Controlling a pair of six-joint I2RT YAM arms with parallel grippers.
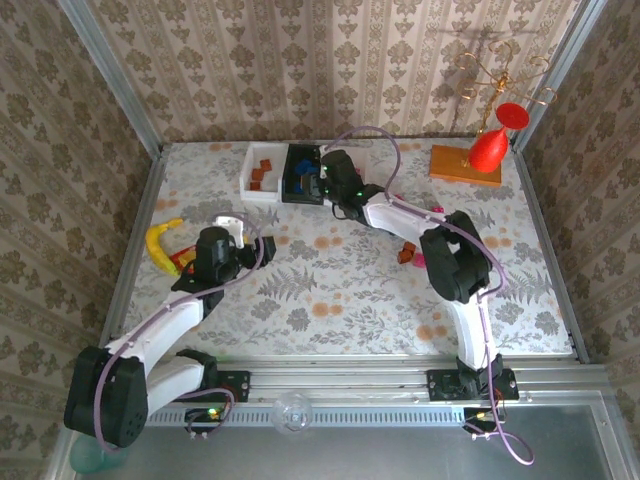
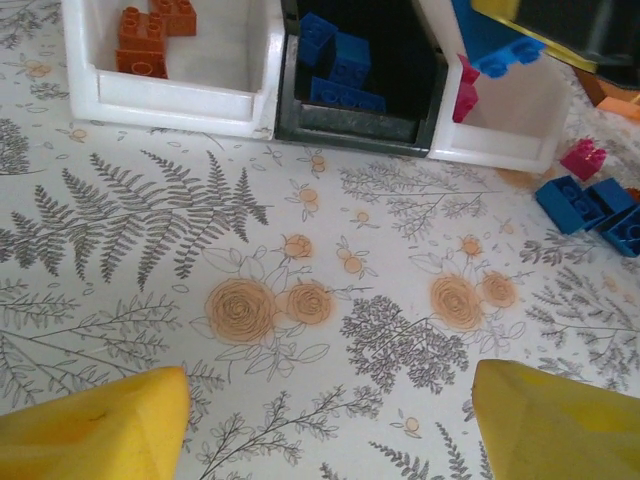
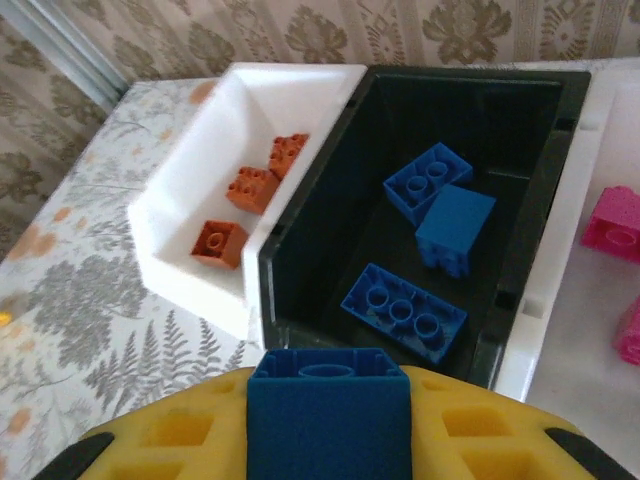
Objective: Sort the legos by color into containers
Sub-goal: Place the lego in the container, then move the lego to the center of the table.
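Observation:
The black bin is below my right gripper and outward of it, so my right gripper will next move outward over the bin and let go of the blue lego above where other blue ones lie.
Three joined containers stand at the back: a white bin (image 3: 190, 200) with orange-brown legos (image 3: 250, 187), a black bin (image 3: 520, 150) with three blue legos (image 3: 403, 310), and a white bin (image 2: 500, 140) with pink legos (image 3: 612, 225). My right gripper (image 3: 328, 395) hovers over the black bin's near wall, shut on a blue lego (image 3: 328, 430); it also shows from above as the right gripper (image 1: 325, 185). My left gripper (image 2: 330, 430) is open above bare tablecloth in front of the bins, its yellow fingers (image 2: 95, 425) far apart. Loose blue legos (image 2: 590, 205) and a pink lego (image 2: 583, 158) lie right of the bins.
A yellow banana-shaped toy (image 1: 160, 245) lies at the left beside my left arm. An orange base with a red goblet (image 1: 470, 160) stands at the back right. A few loose bricks (image 1: 408, 255) sit near my right arm's elbow. Wallpapered walls close the table in on three sides.

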